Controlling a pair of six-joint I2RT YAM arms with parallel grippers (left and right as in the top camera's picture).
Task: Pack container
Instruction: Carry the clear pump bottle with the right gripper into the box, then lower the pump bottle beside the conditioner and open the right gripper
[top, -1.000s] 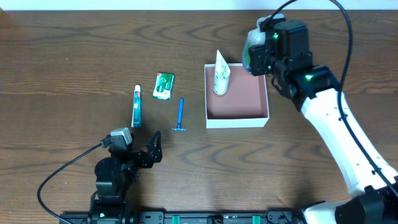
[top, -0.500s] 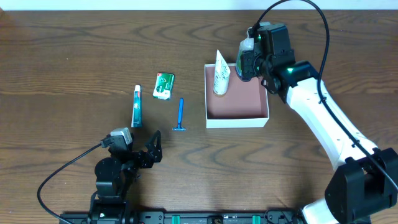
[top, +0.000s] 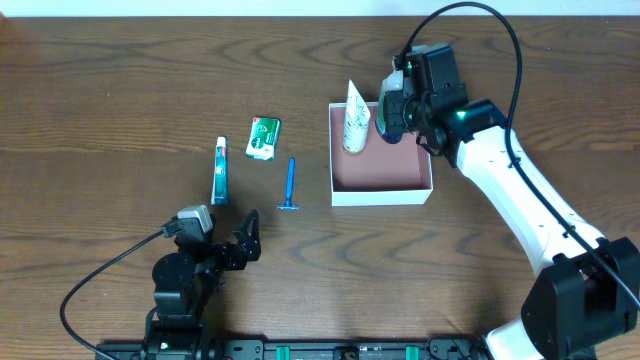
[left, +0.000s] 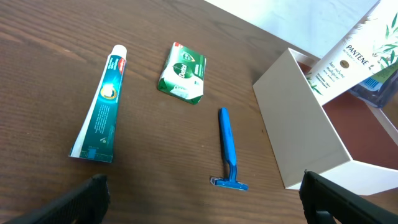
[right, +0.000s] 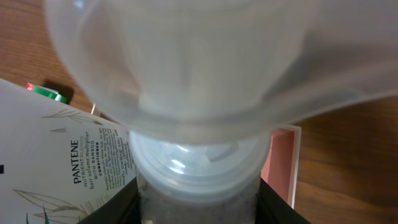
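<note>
The box's pink bottom beside the Pantene tube is empty, so my right gripper will next lower the dark blue bottle there and release it.
The container (top: 382, 193) is a square white-walled box with a pink interior, right of centre. A white Pantene tube (top: 354, 118) leans in its back left corner. My right gripper (top: 390, 112) is shut on a bottle with a translucent cap (right: 198, 149) and holds it over the box's back part, beside the tube. The box's pink wall (right: 283, 163) shows under the bottle. My left gripper (top: 243, 247) is open and empty near the front left. Its wrist view shows the box wall (left: 305, 118) and the tube (left: 348, 56).
A teal toothpaste tube (top: 220, 172), a small green packet (top: 263, 138) and a blue razor (top: 290, 185) lie on the brown table left of the box. They also show in the left wrist view: toothpaste (left: 101, 106), packet (left: 182, 72), razor (left: 229, 148).
My right gripper has moved left and down with the bottle, from the box's back right corner to over its back part beside the tube. The left arm has not moved.
</note>
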